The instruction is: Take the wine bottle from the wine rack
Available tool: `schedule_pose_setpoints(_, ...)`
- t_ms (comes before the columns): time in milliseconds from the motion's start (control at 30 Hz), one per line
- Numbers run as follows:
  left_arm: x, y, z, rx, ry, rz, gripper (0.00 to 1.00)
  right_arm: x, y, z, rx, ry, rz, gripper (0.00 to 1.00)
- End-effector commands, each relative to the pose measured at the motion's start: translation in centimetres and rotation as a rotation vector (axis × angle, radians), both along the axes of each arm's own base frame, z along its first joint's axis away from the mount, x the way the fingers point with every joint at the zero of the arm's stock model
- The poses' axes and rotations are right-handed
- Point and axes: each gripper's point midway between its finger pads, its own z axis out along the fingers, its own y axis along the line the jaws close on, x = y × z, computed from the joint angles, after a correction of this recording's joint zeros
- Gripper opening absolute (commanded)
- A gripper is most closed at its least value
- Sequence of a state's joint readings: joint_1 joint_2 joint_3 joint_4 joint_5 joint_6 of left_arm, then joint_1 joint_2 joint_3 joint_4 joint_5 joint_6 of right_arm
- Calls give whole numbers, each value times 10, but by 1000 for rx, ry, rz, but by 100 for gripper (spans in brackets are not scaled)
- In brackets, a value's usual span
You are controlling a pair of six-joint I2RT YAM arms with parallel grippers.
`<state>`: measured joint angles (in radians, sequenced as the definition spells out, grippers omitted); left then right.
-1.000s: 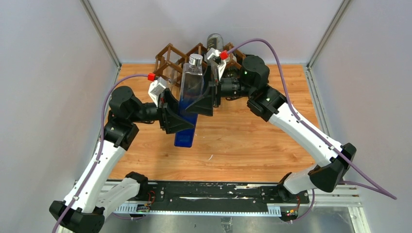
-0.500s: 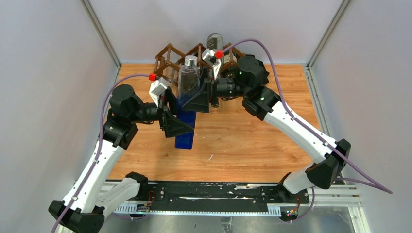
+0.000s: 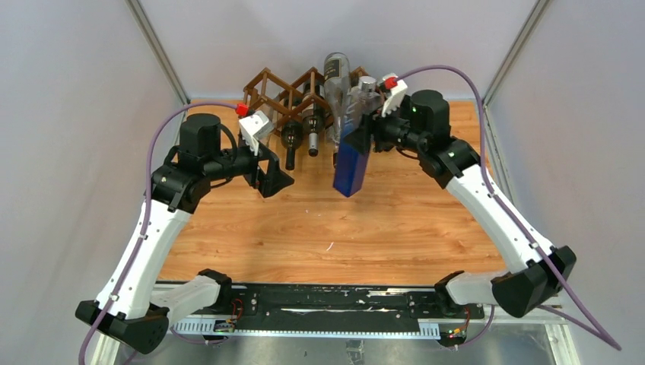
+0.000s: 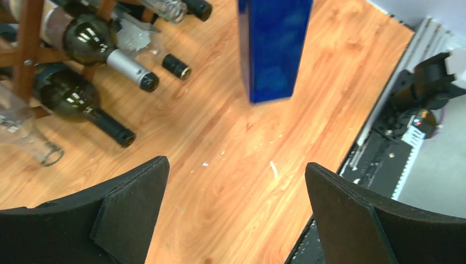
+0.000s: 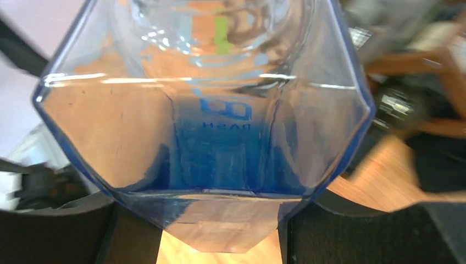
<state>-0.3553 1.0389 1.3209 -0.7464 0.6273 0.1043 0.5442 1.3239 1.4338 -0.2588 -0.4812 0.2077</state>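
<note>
Next, my right gripper swings over, turns the tilted bottle upright, lowers and releases it, since there is free tabletop beside the rack, right in the top view.
The wine bottle (image 3: 351, 156) is a square one, clear glass above and blue below, with a silver cap. It hangs tilted over the table, right of centre, base toward the board. My right gripper (image 3: 363, 128) is shut on its upper body; in the right wrist view the bottle (image 5: 203, 126) fills the space between the black fingers (image 5: 357, 231). The dark wooden wine rack (image 3: 268, 82) stands at the back. My left gripper (image 3: 275, 173) is open and holds nothing, left of the bottle and in front of the rack. Its wrist view shows the blue base (image 4: 273, 49) ahead of the open left gripper (image 4: 236, 212).
Two dark bottles (image 3: 293, 141) (image 3: 312, 131) lie in the rack with necks pointing forward, seen close as dark bottles (image 4: 82, 41) (image 4: 71, 99) in the left wrist view. A clear bottle (image 3: 335, 72) sticks up from the rack. Grey walls close the sides; a black rail (image 3: 327, 300) runs along the front.
My left gripper opened, let go of the wine bottle and drew back to the left. The right gripper closed on it and carried it right and toward the back.
</note>
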Motion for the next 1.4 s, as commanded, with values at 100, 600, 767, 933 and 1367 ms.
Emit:
schedule_pose_setpoints(100,10,20,4,69,-20,109,100,61,-125,18,-138,-216,-585,0)
schedule_pose_setpoints(600,23,27,12,60,-31,195,100,139,-220,-44,-221,-292,-1008,0)
schedule_pose_setpoints(767,22,27,11,55,-43,187,100,161,-229,-56,-217,-314,-1056,0)
schedule_pose_setpoints(933,17,22,15,4,-70,172,100,179,-230,-54,-172,-363,-1089,0)
schedule_pose_setpoints(1367,22,18,20,-18,-105,160,100,219,-232,-65,-155,-410,-1133,0)
